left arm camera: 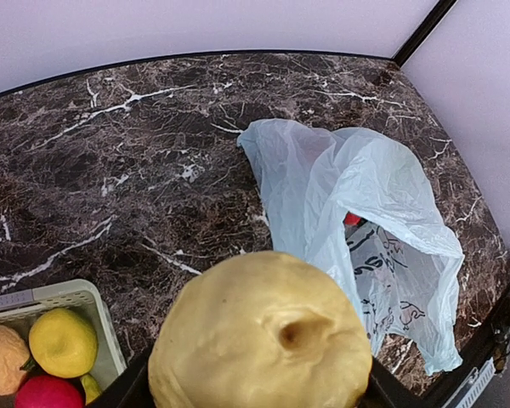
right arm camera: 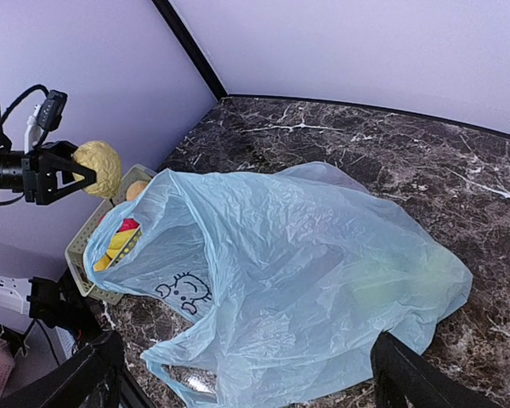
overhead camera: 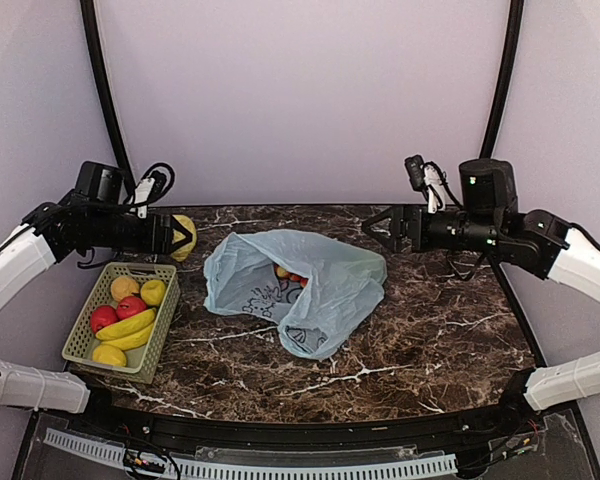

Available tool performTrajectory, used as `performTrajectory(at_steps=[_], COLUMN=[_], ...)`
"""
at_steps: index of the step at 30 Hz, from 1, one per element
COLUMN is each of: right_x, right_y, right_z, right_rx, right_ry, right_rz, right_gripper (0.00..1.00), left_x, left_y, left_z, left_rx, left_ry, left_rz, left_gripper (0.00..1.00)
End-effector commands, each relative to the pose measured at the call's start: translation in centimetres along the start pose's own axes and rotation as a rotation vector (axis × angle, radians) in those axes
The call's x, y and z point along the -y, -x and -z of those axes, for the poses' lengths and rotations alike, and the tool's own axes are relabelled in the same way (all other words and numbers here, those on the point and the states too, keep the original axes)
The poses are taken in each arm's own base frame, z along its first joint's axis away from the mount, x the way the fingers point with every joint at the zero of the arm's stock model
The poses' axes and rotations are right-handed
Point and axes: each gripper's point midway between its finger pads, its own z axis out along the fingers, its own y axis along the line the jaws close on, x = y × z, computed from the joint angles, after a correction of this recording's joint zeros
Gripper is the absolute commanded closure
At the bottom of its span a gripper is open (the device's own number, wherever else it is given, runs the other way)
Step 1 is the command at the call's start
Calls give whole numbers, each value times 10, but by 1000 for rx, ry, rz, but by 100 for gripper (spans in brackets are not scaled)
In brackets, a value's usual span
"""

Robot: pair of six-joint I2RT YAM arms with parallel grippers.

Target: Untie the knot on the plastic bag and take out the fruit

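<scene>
I will next move my left gripper to the left in the overhead view and down beside the basket's orange-tan fruit, since the held fruit hangs outside the basket's rim.
The plastic bag (overhead camera: 310,280) lies crumpled in the middle of the table, pale blue and translucent, with its mouth open toward the left. The knot does not show. Small red-orange fruit (overhead camera: 290,274) sit just inside the mouth, and a red one (left arm camera: 351,219) shows in the left wrist view. My left gripper (overhead camera: 180,237) is shut on a round yellow-green fruit (left arm camera: 259,336), held in the air above the basket's far end. My right gripper (overhead camera: 377,228) hangs open and empty, above and right of the bag (right arm camera: 297,255). A faint green patch (right arm camera: 387,280) shows through the plastic.
A pale green basket (overhead camera: 88,335) stands at the table's left edge, holding bananas, red apples and yellow fruit. Its corner (left arm camera: 93,297) lies below the held fruit. Bare marble table (overhead camera: 430,340) stretches right of and in front of the bag.
</scene>
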Motion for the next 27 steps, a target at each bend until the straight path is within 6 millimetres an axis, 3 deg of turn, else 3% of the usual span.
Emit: performTrajectory(at_steps=[1, 4, 9, 16, 22, 27], right_x=[9, 11, 16, 17, 20, 16], right_y=[-13, -21, -31, -37, -44, -44], right_z=[-3, -2, 2, 4, -6, -8], right_rx=[-35, -54, -60, -61, -79, -93], right_ry=[-18, -22, -29, -21, -22, -6], right_rz=[39, 40, 21, -21, -35, -36], right_gripper=[1, 1, 1, 1, 1, 1], left_x=[1, -28, -107, -185, -220, -235], left_y=[13, 1, -24, -49, -53, -87], left_z=[21, 26, 40, 44, 35, 21], left_rx=[25, -33, -89, -109, -71, -149], left_ry=[-7, 111, 356, 519, 592, 611], left_rz=[40, 77, 136, 244, 282, 320], left_gripper=[58, 57, 56, 57, 57, 56])
